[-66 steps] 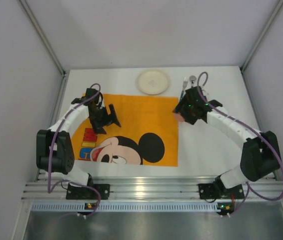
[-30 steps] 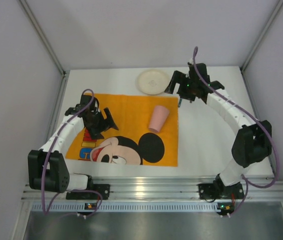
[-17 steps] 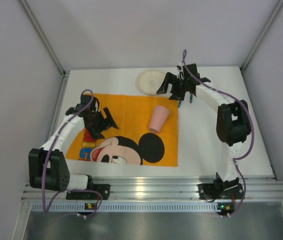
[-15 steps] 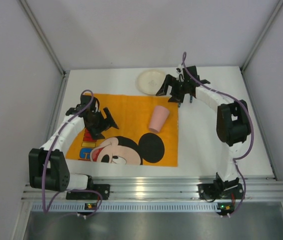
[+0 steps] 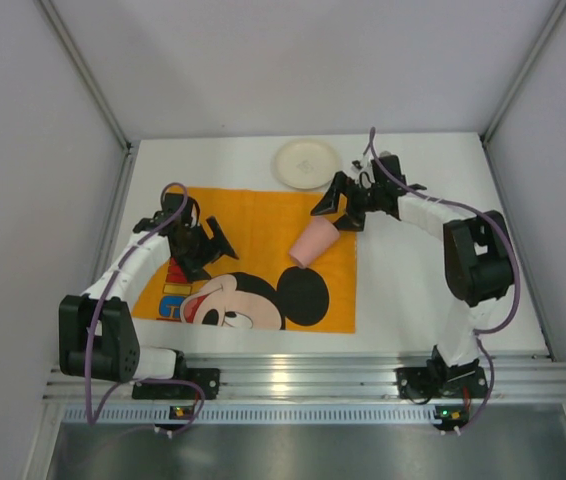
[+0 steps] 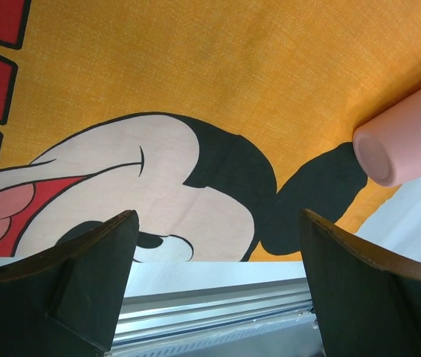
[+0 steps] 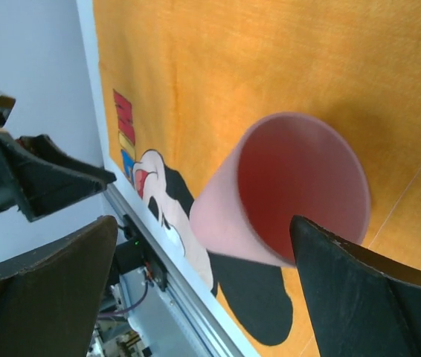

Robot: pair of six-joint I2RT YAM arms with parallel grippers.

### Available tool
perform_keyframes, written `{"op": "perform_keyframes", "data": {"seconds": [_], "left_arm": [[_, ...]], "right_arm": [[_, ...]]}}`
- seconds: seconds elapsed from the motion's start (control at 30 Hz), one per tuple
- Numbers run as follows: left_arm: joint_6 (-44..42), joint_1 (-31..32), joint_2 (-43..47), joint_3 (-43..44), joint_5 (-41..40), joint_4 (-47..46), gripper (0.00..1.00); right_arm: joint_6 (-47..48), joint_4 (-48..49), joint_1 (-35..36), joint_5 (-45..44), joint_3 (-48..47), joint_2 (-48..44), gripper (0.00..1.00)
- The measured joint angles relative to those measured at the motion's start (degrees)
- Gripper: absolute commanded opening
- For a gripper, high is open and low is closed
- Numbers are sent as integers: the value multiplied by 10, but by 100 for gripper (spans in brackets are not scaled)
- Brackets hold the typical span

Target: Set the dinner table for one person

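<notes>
My right gripper has its fingers spread and the cup's opening faces them, so it should move back toward the aluminium bar next and close on the pink cup's rim [image 5: 330,228] [image 7: 239,180].
A pink cup [image 5: 312,244] is tipped over on the orange cartoon-mouse placemat [image 5: 253,215], which lies on the white dinner table [image 5: 418,290]. The cup's open mouth [image 7: 300,186] faces my right gripper [image 5: 335,207]. That gripper is open, with a finger on either side of the cup's rim; whether a finger touches it I cannot tell. My left gripper [image 5: 217,250] hovers open over the mat's left half with nothing between its fingers. In the left wrist view the cup's closed base [image 6: 407,145] shows at the right edge. A round white plate [image 5: 305,164] sits on the table behind the mat.
A ribbed aluminium rail [image 5: 293,378] runs along the table's near edge. Grey walls close in the left, right and back sides. The right forearm [image 5: 418,208] reaches across the back right of the table.
My right gripper has moved left from the mat's right edge and opened wider. The cup, already on its side before, has now turned so its base points more toward the near left. The left arm has hardly moved.
</notes>
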State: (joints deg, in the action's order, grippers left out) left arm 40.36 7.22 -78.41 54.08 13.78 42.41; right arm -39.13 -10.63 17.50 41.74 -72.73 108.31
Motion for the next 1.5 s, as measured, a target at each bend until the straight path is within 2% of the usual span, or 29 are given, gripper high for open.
{"op": "perform_keyframes", "data": {"seconds": [0.3,0.6,0.67,0.7,0.77,0.8,0.87,0.9,0.93,1.0,1.07,1.13,1.37,1.43,1.5], "left_arm": [[0,0,0,-16,0,-9,92],[-9,0,7,-17,0,-9,92],[-11,0,13,-18,0,-8,92],[-13,0,17,-21,0,-9,92],[-13,0,24,-26,0,-8,92],[-14,0,28,-29,0,-8,92],[-15,0,35,-36,0,-7,92],[-15,0,38,-38,0,-6,92],[-15,0,42,-41,0,-6,92],[-15,0,47,-45,0,-4,92],[-16,0,51,-48,-1,-3,92],[-16,0,55,-48,-2,-2,92],[-27,0,75,-48,-11,9,93],[-30,0,79,-47,-12,13,93],[-31,0,80,-47,-12,15,93]], "right_arm": [[-7,29,0,39,84,-103,96],[-57,104,12,52,200,-115,89],[-64,117,17,51,204,-115,77],[-68,126,20,51,204,-115,66],[-75,141,24,51,205,-115,52],[-76,146,26,49,206,-115,36],[-79,151,28,47,206,-115,22],[-79,153,27,45,206,-116,9],[-76,151,27,44,204,-116,3],[-65,127,22,43,189,-116,0],[-37,63,20,32,139,-113,0],[5,-24,17,3,48,-100,0],[170,-324,16,-203,-462,25,0],[197,-376,19,-263,-535,42,0],[217,-422,23,-317,-553,48,0]]}}
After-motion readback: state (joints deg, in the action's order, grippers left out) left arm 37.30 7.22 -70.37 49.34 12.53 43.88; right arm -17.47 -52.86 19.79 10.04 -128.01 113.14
